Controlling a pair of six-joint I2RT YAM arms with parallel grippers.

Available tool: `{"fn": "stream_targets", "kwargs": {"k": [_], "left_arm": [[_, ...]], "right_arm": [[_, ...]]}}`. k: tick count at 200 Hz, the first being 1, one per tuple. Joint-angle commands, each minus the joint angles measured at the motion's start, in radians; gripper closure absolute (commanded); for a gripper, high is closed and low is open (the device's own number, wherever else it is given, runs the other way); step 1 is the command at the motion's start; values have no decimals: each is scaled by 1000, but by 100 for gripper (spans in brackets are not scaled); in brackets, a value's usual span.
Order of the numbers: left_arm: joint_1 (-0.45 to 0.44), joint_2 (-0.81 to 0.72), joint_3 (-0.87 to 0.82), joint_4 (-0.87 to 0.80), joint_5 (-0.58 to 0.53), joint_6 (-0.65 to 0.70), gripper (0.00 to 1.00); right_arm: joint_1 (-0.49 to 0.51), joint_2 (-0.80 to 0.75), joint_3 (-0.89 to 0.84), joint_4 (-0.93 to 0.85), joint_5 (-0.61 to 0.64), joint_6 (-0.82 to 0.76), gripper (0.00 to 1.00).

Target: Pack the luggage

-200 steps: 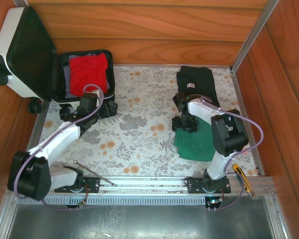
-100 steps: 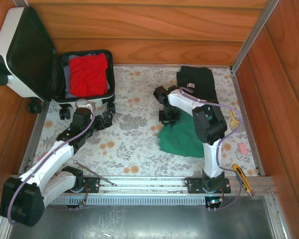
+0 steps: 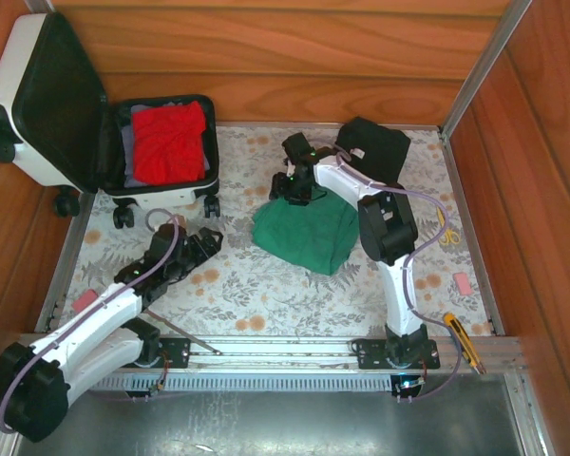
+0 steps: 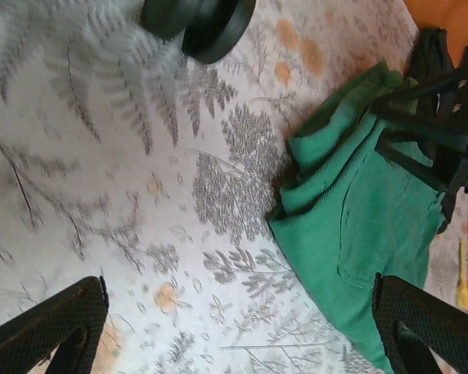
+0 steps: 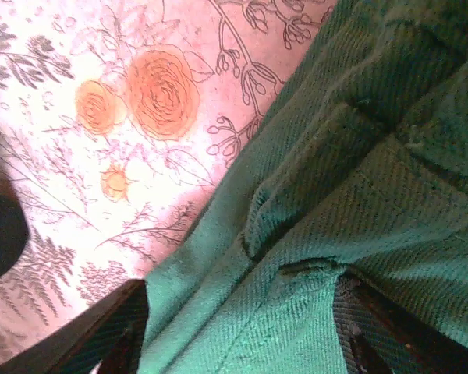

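I should next move my left gripper down and across the floral cloth to close on the green garment's near edge (image 3: pixel 295 253) (image 4: pixel 331 284), since my right gripper is at the far one.
The luggage (image 3: pixel 40 100) lies open at the back left, its white lid up against the wall. Its black-lined base (image 3: pixel 209 119) holds a red garment (image 3: pixel 169 142). A green garment (image 3: pixel 309 233) is spread mid-table. At the garment's far edge, my right gripper (image 3: pixel 297 185) has its fingers partly open, with green cloth (image 5: pixel 335 195) bunched between them. My left gripper (image 3: pixel 195 249) hovers open over the floral cloth below the luggage, nothing between its fingers (image 4: pixel 47 327). The left wrist view has the green garment (image 4: pixel 359 226) at the right and a luggage wheel (image 4: pixel 199 19) at the top.
A black garment (image 3: pixel 375 147) lies at the back, right of centre. Yellow scissors (image 3: pixel 444 228), a pink eraser (image 3: pixel 463 283) and a yellow-handled knife (image 3: pixel 465 342) sit along the right side. A thin metal tool (image 3: pixel 176 328) lies near the left base. Wooden walls close in three sides.
My right gripper has dragged the green garment left and toward the back, nearer the luggage, and its jaws have narrowed. My left arm has drawn back from the luggage toward the near edge.
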Motion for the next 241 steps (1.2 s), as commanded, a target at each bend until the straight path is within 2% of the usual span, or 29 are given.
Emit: {"fn": "stream_targets", "kwargs": {"k": [1, 20, 38, 59, 75, 96, 128, 149, 174, 216, 241], "left_arm": [[-79, -4, -23, 24, -126, -278, 8], [-153, 32, -16, 36, -185, -411, 8], [-207, 106, 29, 69, -199, -466, 7], [-241, 244, 104, 121, -164, -494, 4], [-256, 356, 151, 176, -132, -529, 3], [-279, 488, 190, 278, -109, -587, 3], [-342, 627, 205, 365, -157, -770, 3], [-383, 745, 235, 429, -140, -888, 3], [-428, 923, 307, 542, -90, -968, 4], [-478, 1156, 427, 618, -111, -1052, 12], [-481, 1229, 451, 619, -189, -1064, 31]], "right_arm": [[-11, -100, -6, -54, 26, -66, 27], [-14, -200, -81, -92, 109, -111, 25], [-42, -283, -188, -83, 186, -150, 27], [-119, -322, -292, -44, 137, -197, 41], [-168, -324, -350, -10, 108, -232, 54], [-202, -300, -375, 14, 99, -280, 66], [-228, -232, -362, 14, 114, -317, 76], [-249, -200, -352, -2, 101, -321, 80], [-268, -210, -383, 4, 80, -322, 83], [-286, -273, -491, 58, 39, -312, 86], [-287, -305, -555, 95, 10, -302, 86]]}}
